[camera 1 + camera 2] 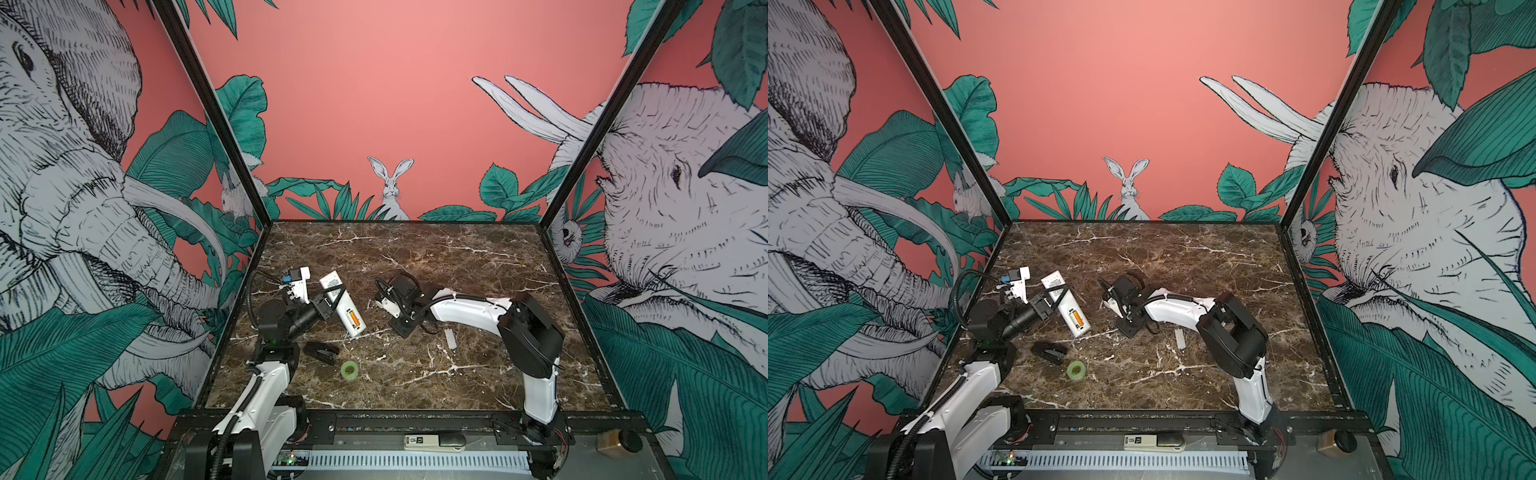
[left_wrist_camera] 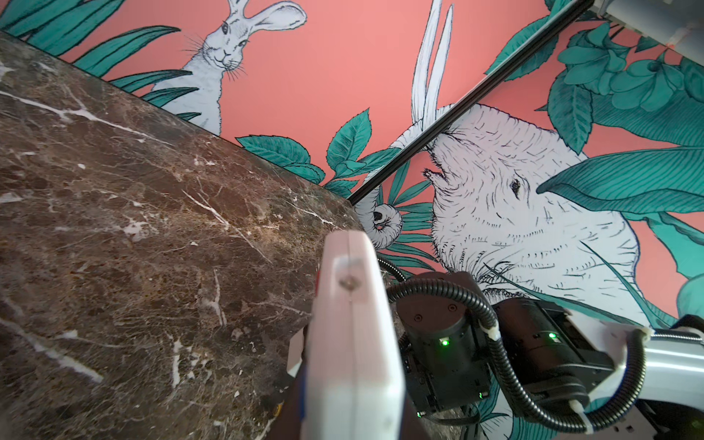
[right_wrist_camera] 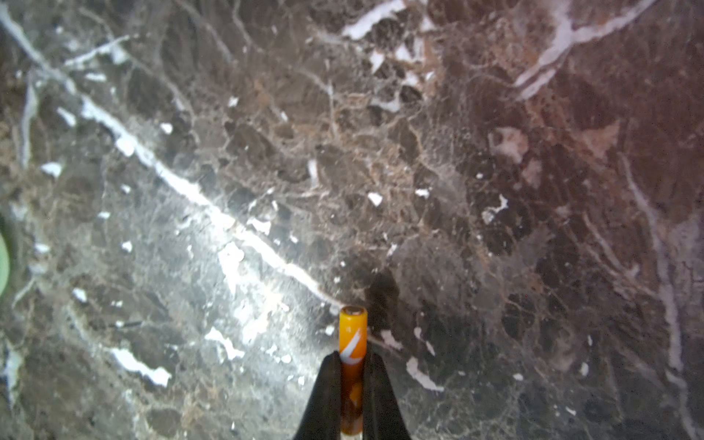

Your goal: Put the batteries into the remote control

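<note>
I will pull my right gripper back, turn it a little, and lower it to let go of the battery on the tabletop, because there is open marble below the second orange battery.
The white remote control (image 1: 341,305) is held slantwise above the left of the marble table, back side up, with its battery bay uncovered. One orange battery (image 1: 354,319) sits in the bay near the remote's near end. My left gripper (image 1: 334,300) is shut across the remote near its far end. In the left wrist view the remote (image 2: 350,343) shows edge-on between the dark jaws. My right gripper (image 3: 352,365) is shut on a second orange battery (image 3: 353,335), whose orange end points out past the fingertips, just above the marble. In both top views the right gripper (image 1: 403,328) hangs right of the remote, hiding its battery.
A green tape roll (image 1: 349,369) and a black stapler-like object (image 1: 321,352) lie in front of the remote. A small grey cover piece (image 1: 450,338) lies beside the right arm. A white device with a black end (image 1: 432,441) rests on the front rail.
</note>
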You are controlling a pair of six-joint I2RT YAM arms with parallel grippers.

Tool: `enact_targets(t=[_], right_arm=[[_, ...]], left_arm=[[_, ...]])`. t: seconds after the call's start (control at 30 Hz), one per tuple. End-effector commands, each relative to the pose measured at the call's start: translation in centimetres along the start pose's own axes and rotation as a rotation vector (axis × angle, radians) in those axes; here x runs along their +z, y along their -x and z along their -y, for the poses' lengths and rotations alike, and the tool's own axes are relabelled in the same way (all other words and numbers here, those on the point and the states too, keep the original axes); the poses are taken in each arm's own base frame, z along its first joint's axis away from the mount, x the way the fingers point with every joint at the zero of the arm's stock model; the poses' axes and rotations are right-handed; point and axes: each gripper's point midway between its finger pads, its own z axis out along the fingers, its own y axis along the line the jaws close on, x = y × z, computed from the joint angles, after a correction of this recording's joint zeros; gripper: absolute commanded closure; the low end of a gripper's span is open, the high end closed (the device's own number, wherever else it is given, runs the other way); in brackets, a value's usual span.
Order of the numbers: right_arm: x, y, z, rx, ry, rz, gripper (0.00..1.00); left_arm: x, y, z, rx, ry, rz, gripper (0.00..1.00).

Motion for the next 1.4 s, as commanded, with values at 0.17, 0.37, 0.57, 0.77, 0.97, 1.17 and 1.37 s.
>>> enact_targets(t=[0.17, 0.37, 0.57, 0.77, 0.97, 1.17, 1.37], right_arm=[[-0.3, -3.2, -1.7, -0.214, 0.101, -0.055, 0.99], [-0.4, -4.5, -2.5, -0.308, 0.149, -0.078, 0.99], [0.0, -5.5, -2.2, -0.361, 0.145, -0.124, 0.97], [0.4, -5.7, -1.8, -0.38, 0.132, -0.144, 0.93], [0.1, -5.5, -1.3, -0.391, 0.098, -0.145, 0.75], [-0.4, -5.1, -0.9, -0.387, 0.07, -0.136, 0.6], [-1.8, -4.1, -1.2, -0.322, 0.069, -0.085, 0.5]], left_arm=[[0.0, 0.9, 2.6, 0.064, -0.083, 0.028, 1.0], [0.1, 1.1, 2.7, 0.07, -0.086, 0.034, 1.0], [0.0, 1.4, 3.5, 0.087, -0.124, 0.045, 1.0], [0.0, 1.4, 4.3, 0.103, -0.147, 0.049, 1.0], [0.2, 1.5, 4.2, 0.099, -0.141, 0.047, 1.0], [0.3, 1.6, 4.1, 0.099, -0.138, 0.049, 1.0], [0.3, 1.5, 3.9, 0.103, -0.131, 0.046, 1.0]])
